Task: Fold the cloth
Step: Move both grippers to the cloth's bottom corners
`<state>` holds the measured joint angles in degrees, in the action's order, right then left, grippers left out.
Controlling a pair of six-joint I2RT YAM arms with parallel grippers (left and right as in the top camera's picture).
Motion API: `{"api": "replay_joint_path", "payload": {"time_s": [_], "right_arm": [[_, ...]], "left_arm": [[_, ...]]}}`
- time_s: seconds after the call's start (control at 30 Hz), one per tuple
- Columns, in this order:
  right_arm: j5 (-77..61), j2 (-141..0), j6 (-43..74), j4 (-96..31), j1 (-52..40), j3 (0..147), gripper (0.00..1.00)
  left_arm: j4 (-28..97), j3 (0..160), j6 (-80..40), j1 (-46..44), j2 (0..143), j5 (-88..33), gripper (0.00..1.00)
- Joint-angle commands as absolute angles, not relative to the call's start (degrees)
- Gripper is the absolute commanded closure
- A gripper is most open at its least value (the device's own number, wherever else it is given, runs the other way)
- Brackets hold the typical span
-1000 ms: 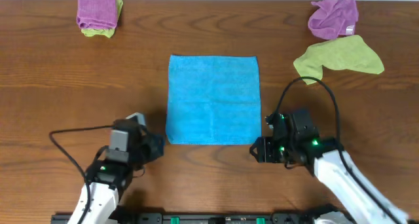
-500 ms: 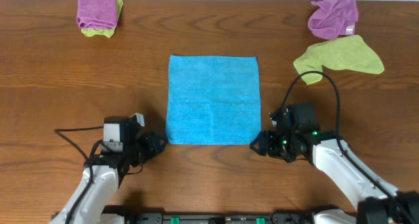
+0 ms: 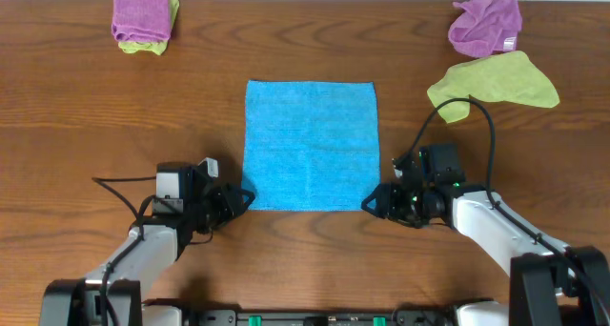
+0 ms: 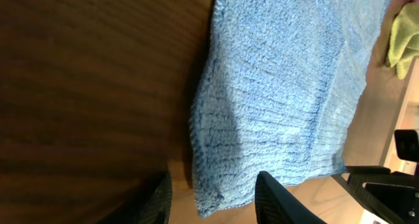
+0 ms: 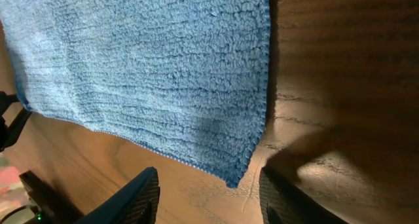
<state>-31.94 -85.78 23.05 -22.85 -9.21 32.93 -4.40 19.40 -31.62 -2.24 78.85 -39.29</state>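
Observation:
Next, my left gripper moves slightly farther onto the cloth, then closes, since only the tip of the cloth's near corner point(image 3: 250, 204) point(image 4: 212, 198) reaches between the open fingers.
The sky-blue cloth point(image 3: 312, 145) lies flat and spread out in the middle of the wooden table. My left gripper point(image 3: 242, 199) is open at the cloth's near left corner; in the left wrist view that corner point(image 4: 219, 198) lies between the two fingers point(image 4: 213, 201). My right gripper point(image 3: 372, 204) is open at the near right corner; in the right wrist view the corner point(image 5: 234, 178) sits between the fingers point(image 5: 209, 198), just ahead of them. Neither gripper holds the cloth. A white label shows on the crumpled purple cloth.
A folded purple cloth point(image 3: 140, 13) on a lime-green one point(image 3: 143, 47) sits at the far left. A crumpled purple cloth point(image 3: 486, 23) and a lime-green cloth point(image 3: 496, 83) lie at the far right. The right arm's cable point(image 3: 467, 112) loops near the green cloth.
Both grippers have moved inward and forward toward the cloth's near corners. The cloth has not moved.

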Motion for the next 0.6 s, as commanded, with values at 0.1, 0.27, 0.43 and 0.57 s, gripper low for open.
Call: {"api": "replay_joint_path", "payload": {"time_s": [0.1,0.27,0.43,0.57], "right_arm": [[-26.26,-87.39,23.16,-21.61,-7.88,32.23,0.51],[-25.47,-87.39,23.57,-20.14,-7.88,32.23,0.53],[-25.89,-87.53,24.43,-19.53,-7.90,32.23,0.53],[-27.68,-88.36,24.43,-20.08,-7.94,32.21,0.54]], "left_arm": [[-5.23,19.25,-33.06,-1.89,83.11,-38.04,0.57],[-5.28,19.25,-33.01,-1.91,83.90,-39.99,0.57],[-5.19,19.25,-33.04,-1.91,83.90,-40.51,0.58],[-5.23,19.25,-33.01,-1.91,83.90,-39.86,0.58]]}}
